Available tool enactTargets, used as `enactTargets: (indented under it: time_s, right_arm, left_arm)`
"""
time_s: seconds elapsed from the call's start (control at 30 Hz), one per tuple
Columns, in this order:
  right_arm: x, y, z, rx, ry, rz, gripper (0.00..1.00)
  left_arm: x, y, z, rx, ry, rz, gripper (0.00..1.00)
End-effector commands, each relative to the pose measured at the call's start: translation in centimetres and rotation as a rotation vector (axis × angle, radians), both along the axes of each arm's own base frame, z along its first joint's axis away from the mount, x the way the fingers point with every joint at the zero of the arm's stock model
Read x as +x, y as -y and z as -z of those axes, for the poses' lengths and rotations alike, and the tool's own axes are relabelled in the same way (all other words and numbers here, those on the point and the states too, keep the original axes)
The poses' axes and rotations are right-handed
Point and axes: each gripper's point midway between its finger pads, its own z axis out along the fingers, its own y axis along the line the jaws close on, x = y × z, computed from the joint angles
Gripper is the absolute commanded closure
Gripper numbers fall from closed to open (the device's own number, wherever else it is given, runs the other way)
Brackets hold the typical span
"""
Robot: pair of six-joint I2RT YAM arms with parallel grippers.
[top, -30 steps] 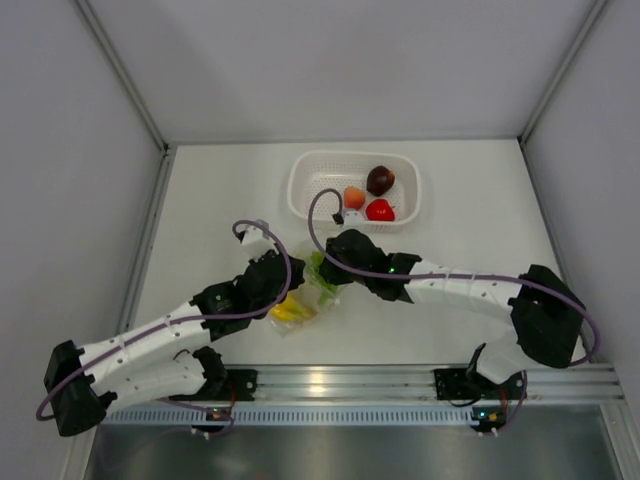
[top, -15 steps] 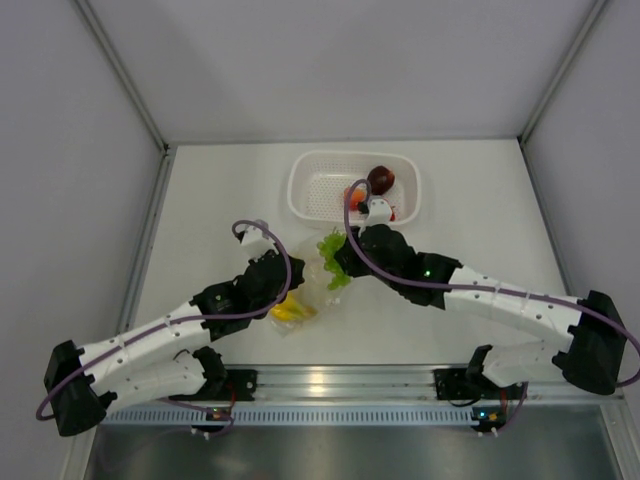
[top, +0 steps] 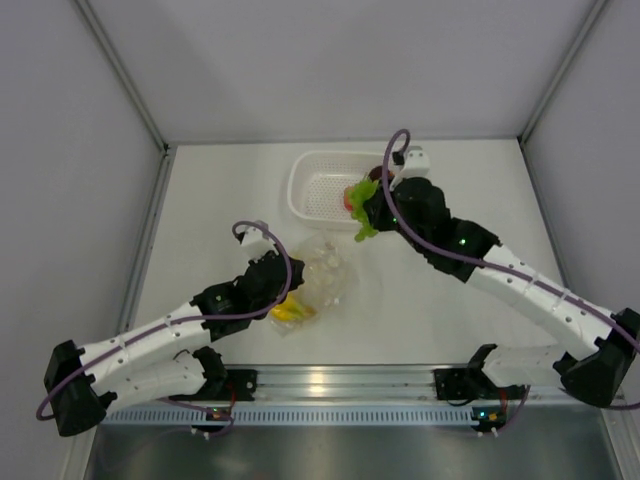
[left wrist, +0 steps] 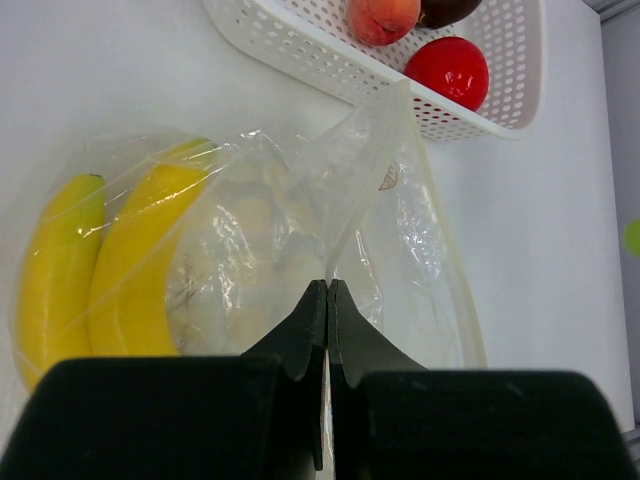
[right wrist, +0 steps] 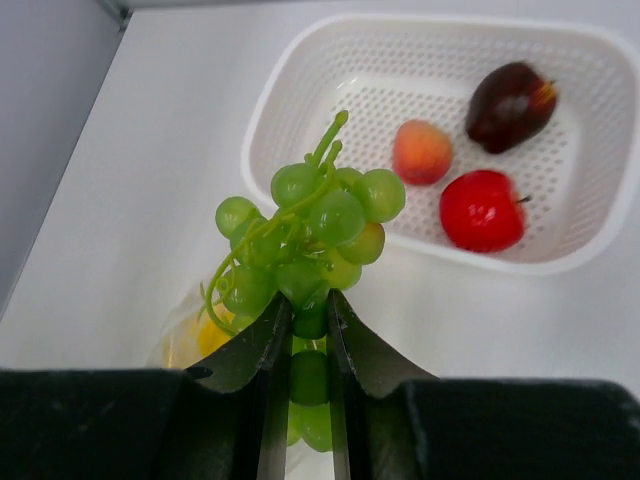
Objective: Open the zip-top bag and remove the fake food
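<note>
My right gripper holds the green grape-like bunch [right wrist: 310,225]. I need to move it outward over the basket [right wrist: 262,110] next, then down beside the orange-peach fruit, because the basket's bottom is bare there.
The clear zip-top bag [top: 325,278] lies on the table with the yellow banana bunch [top: 291,312] inside it. My left gripper [top: 283,283] is shut on a fold of the bag [left wrist: 300,220], and the bananas [left wrist: 130,270] show through the plastic to its left. My right gripper [top: 373,207] is shut on a green grape-like bunch [right wrist: 310,225] and holds it in the air over the near rim of the white basket [right wrist: 262,110]. The bunch also shows in the top view [top: 361,197]. The bag's mouth stands open toward the basket.
The white perforated basket [top: 305,170] sits at the back centre. It holds an orange-peach fruit [right wrist: 421,151], a dark maroon fruit [right wrist: 510,92] and a red apple [right wrist: 483,210]. Grey walls close in the table on three sides.
My right gripper has pulled the green bunch out of the bag and carried it up and back to the basket. The left gripper has stayed shut on the bag.
</note>
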Motion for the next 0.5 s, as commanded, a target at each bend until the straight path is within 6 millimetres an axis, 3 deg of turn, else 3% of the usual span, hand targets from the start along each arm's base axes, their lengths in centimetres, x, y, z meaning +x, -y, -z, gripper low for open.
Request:
enactTargets:
  time_s: [0.0, 0.07, 0.1, 0.2, 0.33, 0.47]
  right_arm:
    - [3.6, 3.6, -4.6, 0.016, 0.086, 0.095, 1.00]
    - [5.6, 4.2, -5.0, -0.010, 0.088, 0.124, 1.00]
    - [7.0, 5.5, -4.9, -0.024, 0.083, 0.164, 1.00]
    - [10.5, 5.7, -4.3, -0.044, 0.064, 0.176, 1.00]
    - [14.5, 4.6, -2.2, -0.107, 0.016, 0.193, 1.00]
    - [18.9, 1.4, 0.4, -0.117, -0.020, 0.171, 1.00]
  left_arm:
    - [0.0, 0.1, -0.9, -0.029, 0.028, 0.004, 1.00]
    - [0.0, 0.0, -1.1, -0.027, 0.031, 0.007, 1.00]
    - [-0.1, -0.1, -1.4, -0.029, 0.037, 0.009, 1.00]
    - [-0.1, -0.5, -2.1, -0.023, 0.051, 0.009, 1.00]
    - [-0.1, -1.2, -3.2, 0.003, 0.082, 0.007, 1.00]
    - [0.0, -1.8, -4.2, 0.033, 0.111, 0.000, 1.00]
